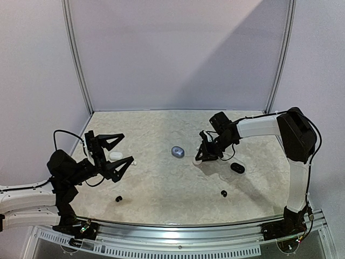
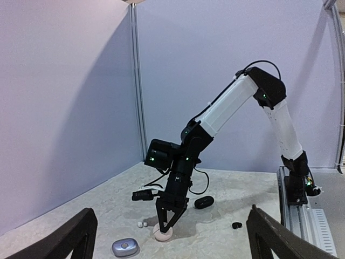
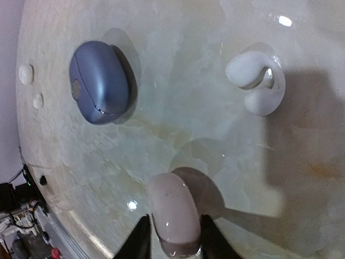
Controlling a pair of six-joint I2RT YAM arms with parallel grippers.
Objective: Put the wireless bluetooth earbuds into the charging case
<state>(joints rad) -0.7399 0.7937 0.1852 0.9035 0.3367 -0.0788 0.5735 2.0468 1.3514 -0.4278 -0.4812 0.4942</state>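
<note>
My left gripper's fingers point across the table. Next, they will tilt down and lower astride the long sides of the white case [image 1: 116, 156] below.
A pale pink charging case [image 3: 172, 213] lies on the table, and my right gripper [image 3: 172, 237] is shut on it, one finger against each side. From the left wrist view the right arm reaches down with its tips on that case [image 2: 163, 232]. A white clip-on earbud lies just beyond it, its two ends joined by a band. My left gripper [image 1: 127, 148] hovers wide open at the table's left, holding nothing. A black earbud [image 1: 223, 193] sits near the front on the right, and another black earbud [image 1: 118, 198] on the left.
A blue-grey case [image 1: 177, 151] rests mid-table, left of the right gripper [image 1: 200, 158]. A black case [image 1: 237, 168] lies to the right of that gripper. A white case [image 1: 116, 156] and a small white bud [image 1: 136, 161] lie by the left gripper. Walls enclose the back and sides.
</note>
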